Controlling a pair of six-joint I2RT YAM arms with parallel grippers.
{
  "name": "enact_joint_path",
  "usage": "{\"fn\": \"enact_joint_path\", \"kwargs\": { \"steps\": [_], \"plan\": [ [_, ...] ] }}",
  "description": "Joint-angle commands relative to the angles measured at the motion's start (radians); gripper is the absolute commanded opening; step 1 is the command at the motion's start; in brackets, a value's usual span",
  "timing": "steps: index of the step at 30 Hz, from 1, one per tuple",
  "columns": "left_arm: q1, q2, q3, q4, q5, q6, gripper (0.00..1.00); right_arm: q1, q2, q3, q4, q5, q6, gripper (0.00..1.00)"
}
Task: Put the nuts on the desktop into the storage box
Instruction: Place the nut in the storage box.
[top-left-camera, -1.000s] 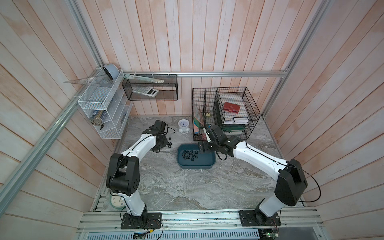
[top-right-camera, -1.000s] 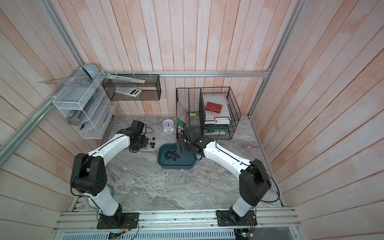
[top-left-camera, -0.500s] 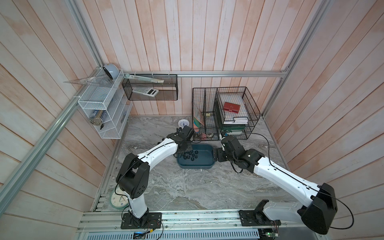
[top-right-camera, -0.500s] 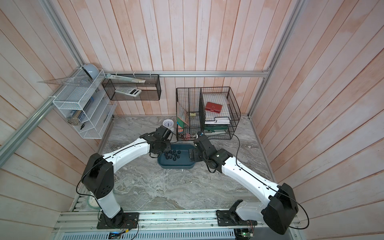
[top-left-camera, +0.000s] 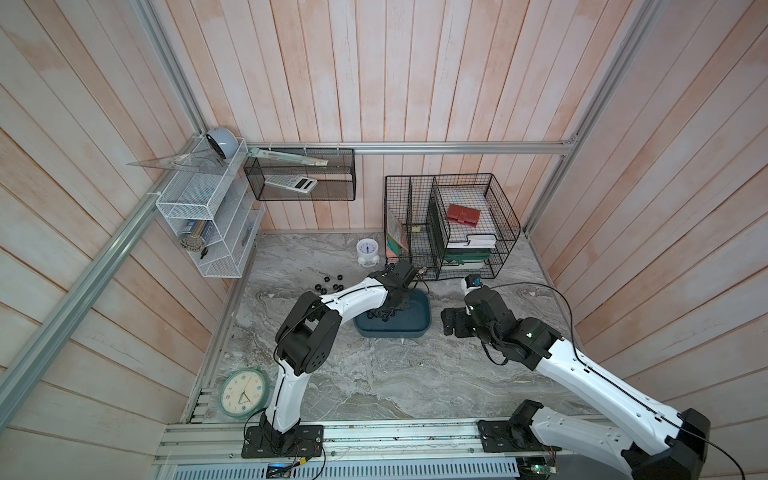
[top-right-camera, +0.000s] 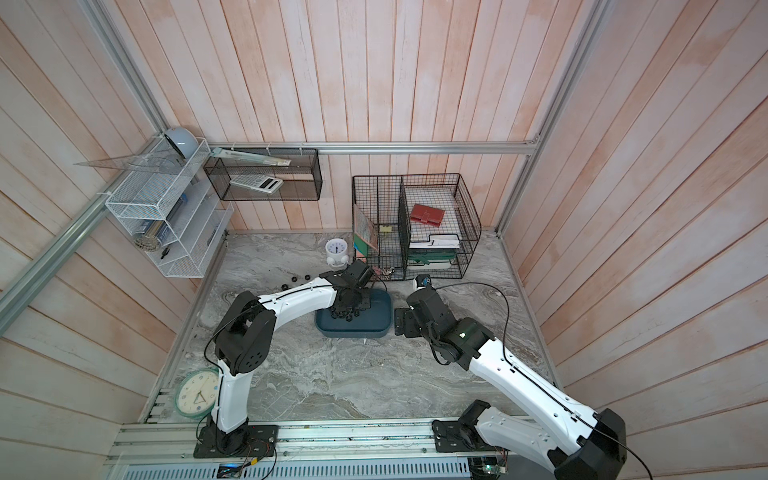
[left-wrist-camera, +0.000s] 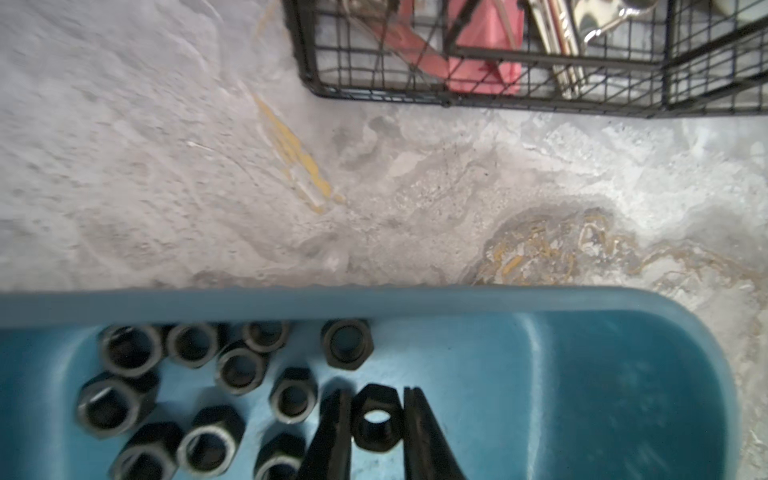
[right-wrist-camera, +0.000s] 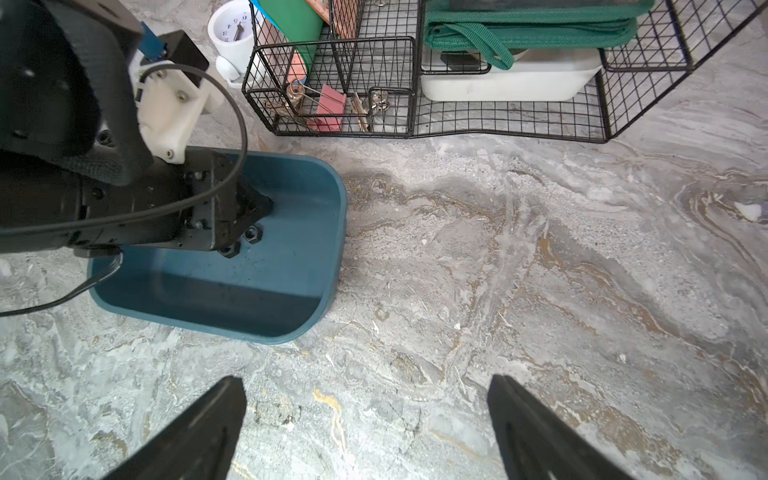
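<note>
My left gripper is low, close above the bare bottom of the box and beside the gathered nuts. It should stay low and spread its fingers to release the nut.
The teal storage box (top-left-camera: 413, 328) (top-right-camera: 374, 328) sits mid-desktop (top-left-camera: 374, 374). My left gripper (top-left-camera: 395, 305) (top-right-camera: 355, 303) hangs low inside it. In the left wrist view it (left-wrist-camera: 376, 409) is shut on one black nut (left-wrist-camera: 376, 419), held just above the box floor (left-wrist-camera: 582, 395). Several more nuts (left-wrist-camera: 232, 370) lie in the box beside it. Several loose nuts (top-left-camera: 328, 286) (top-right-camera: 293, 284) lie on the desktop left of the box. My right gripper (top-left-camera: 451, 322) (right-wrist-camera: 365, 380) stands open and empty over bare desktop, right of the box (right-wrist-camera: 291, 291).
A black wire basket (top-left-camera: 449, 228) with books and clips stands just behind the box. A small white clock (top-left-camera: 367, 251) is to its left. A green wall clock (top-left-camera: 243, 392) lies at the front left. A white mesh rack (top-left-camera: 208, 220) and a hanging black basket (top-left-camera: 299, 183) are on the walls.
My left gripper has swung right from the loose nuts to over the box, carrying a nut. My right gripper has drawn back from the box's far edge to its right, still open.
</note>
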Motion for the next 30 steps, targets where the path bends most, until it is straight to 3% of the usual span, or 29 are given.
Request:
{"fn": "enact_joint_path", "kwargs": {
  "steps": [1,11,15,28,30],
  "plan": [
    [-0.007,0.033,0.038,0.020,0.027,0.022,0.18,-0.004,-0.026,-0.019,-0.047,0.034,0.035,0.98],
    [-0.009,0.062,0.039,0.013,0.039,0.026,0.19,-0.005,-0.018,-0.022,-0.046,0.036,0.039,0.98],
    [-0.009,0.055,0.045,-0.002,0.032,0.033,0.37,-0.004,0.005,-0.011,-0.032,0.031,0.026,0.98],
    [0.025,-0.077,0.057,-0.051,0.001,0.034,0.55,-0.004,0.096,0.029,0.080,-0.008,-0.034,0.98],
    [0.043,-0.108,0.054,-0.061,-0.012,0.035,0.65,-0.004,0.122,0.041,0.112,-0.030,-0.049,0.98]
  ]
}}
